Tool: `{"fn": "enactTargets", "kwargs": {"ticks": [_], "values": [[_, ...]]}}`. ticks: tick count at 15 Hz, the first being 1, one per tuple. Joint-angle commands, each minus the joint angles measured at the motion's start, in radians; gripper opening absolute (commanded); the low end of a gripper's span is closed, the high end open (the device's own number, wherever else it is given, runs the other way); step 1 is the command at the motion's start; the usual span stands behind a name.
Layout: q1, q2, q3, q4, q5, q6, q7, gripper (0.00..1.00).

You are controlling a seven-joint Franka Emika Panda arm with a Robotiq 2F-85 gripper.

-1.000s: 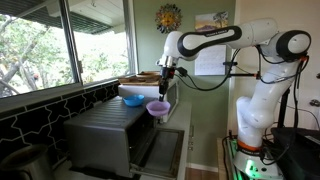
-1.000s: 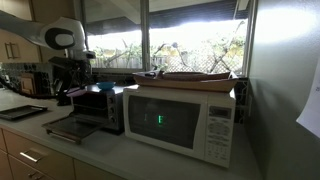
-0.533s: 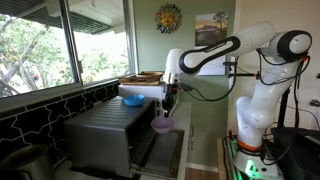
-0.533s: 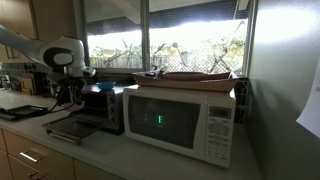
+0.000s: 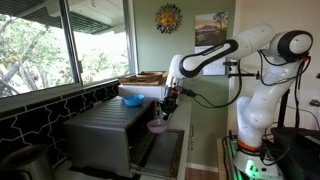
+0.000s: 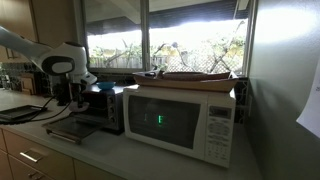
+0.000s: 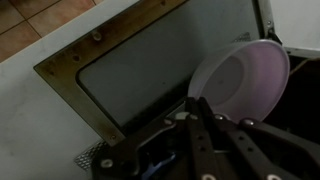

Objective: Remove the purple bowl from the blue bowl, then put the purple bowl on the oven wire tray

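The purple bowl is hanging outside the oven, so my gripper will next turn and move from above the dropped door into the oven's dark opening (image 5: 143, 138) (image 7: 294, 108) and let go of the purple bowl's rim there.
My gripper (image 5: 165, 112) is shut on the rim of the pale purple bowl (image 5: 158, 126) and holds it tilted in the air above the oven's dropped door (image 5: 162, 150). In the wrist view the purple bowl (image 7: 246, 78) hangs from my gripper (image 7: 205, 108) over the door glass (image 7: 150, 60). The bright blue bowl (image 5: 132, 100) sits on top of the dark grey oven (image 5: 100, 132). The oven's wire tray is hidden in the dark opening. In an exterior view the arm (image 6: 62, 68) stands in front of the oven (image 6: 97, 107), and the bowl shows as a pale rim just below the gripper there.
A white microwave (image 6: 185, 120) stands beside the oven, with a flat tray (image 6: 195, 76) on top. Windows (image 5: 50, 45) run behind the counter. A dark tray (image 6: 20, 112) lies on the counter beyond the oven. The white counter edge (image 7: 40, 110) borders the door.
The gripper has come down with the purple bowl, from the height of the oven top to in front of the oven opening, and shifted slightly toward the oven.
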Motion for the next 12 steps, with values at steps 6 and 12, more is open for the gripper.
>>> {"fn": "enactTargets", "kwargs": {"ticks": [6,12], "values": [[-0.035,0.012,0.040,-0.076,0.171,0.328,0.228,0.01],[-0.061,0.066,0.120,-0.114,0.150,0.614,0.439,0.01]]}}
